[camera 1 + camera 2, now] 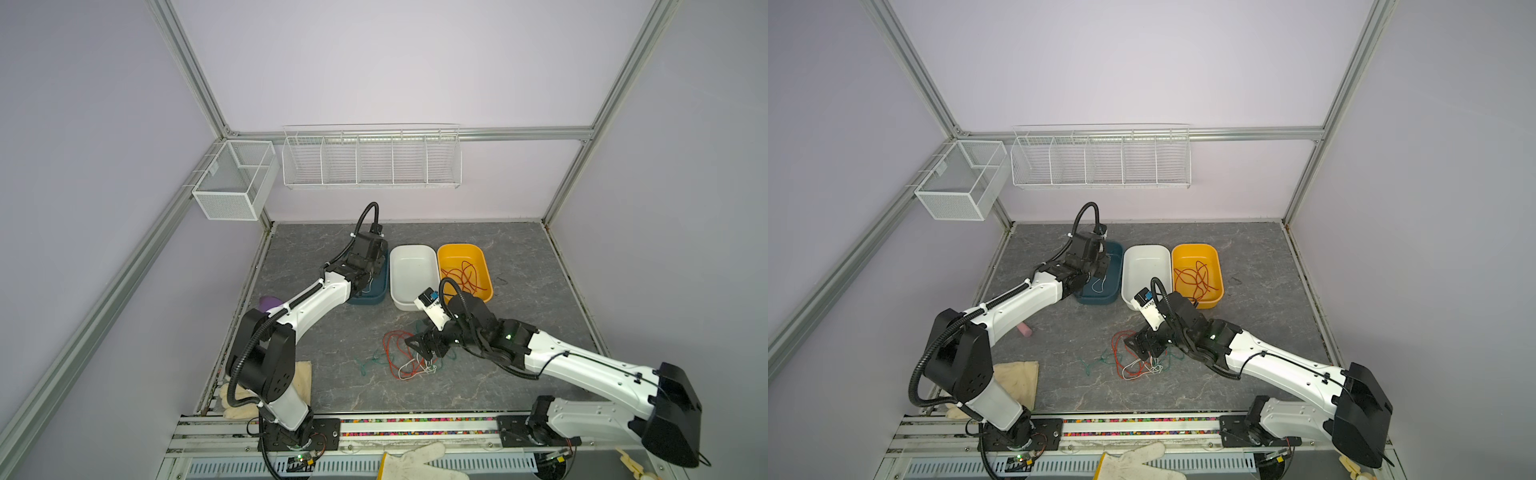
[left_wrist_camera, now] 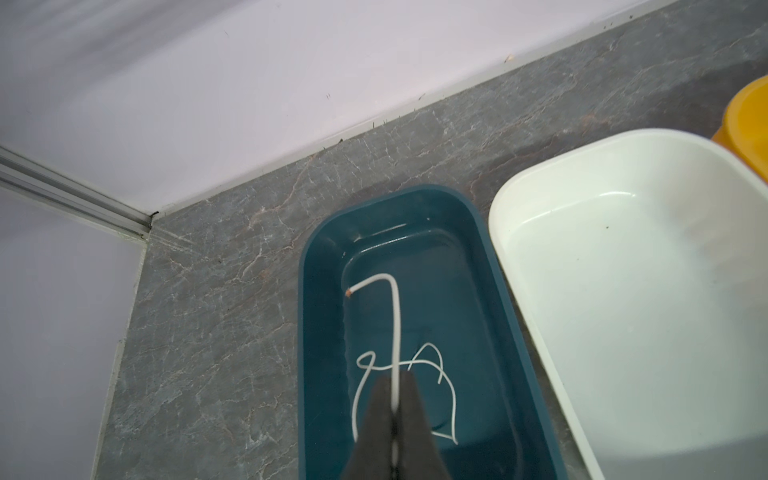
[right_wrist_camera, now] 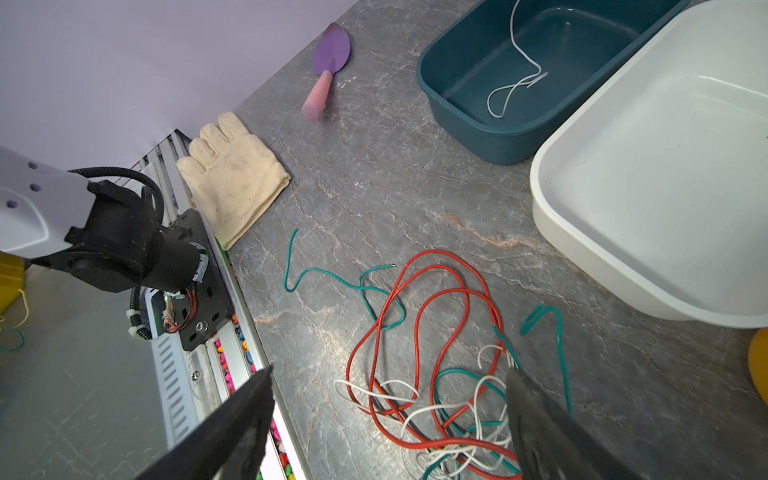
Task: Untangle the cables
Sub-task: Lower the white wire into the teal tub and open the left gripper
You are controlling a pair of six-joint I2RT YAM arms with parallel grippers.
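I will lower my left gripper to the teal bin's bottom, where the white cable's loops rest, and release the cable.
My left gripper [image 2: 395,379] is shut on a white cable [image 2: 395,320] and hangs over the teal bin [image 2: 308,299]. That cable's lower loops lie on the bin's floor. A loose tangle of red-orange, white and dark green cables [image 3: 440,399] lies on the grey table, seen in both top views [image 1: 401,359] [image 1: 1133,363]. My right gripper [image 3: 390,374] stands wide open just above this tangle with nothing between its fingers. One green cable [image 3: 324,272] trails out to the side. More red-orange cables [image 1: 463,276] lie in the yellow bin [image 1: 461,248].
An empty white bin [image 1: 411,249] stands between the teal bin [image 1: 374,296] and the yellow one. A cream glove [image 3: 232,174] and a purple trowel [image 3: 330,54] lie on the table's left side. Another glove [image 1: 415,461] lies on the front rail. Wire baskets [image 1: 370,160] hang on the back wall.
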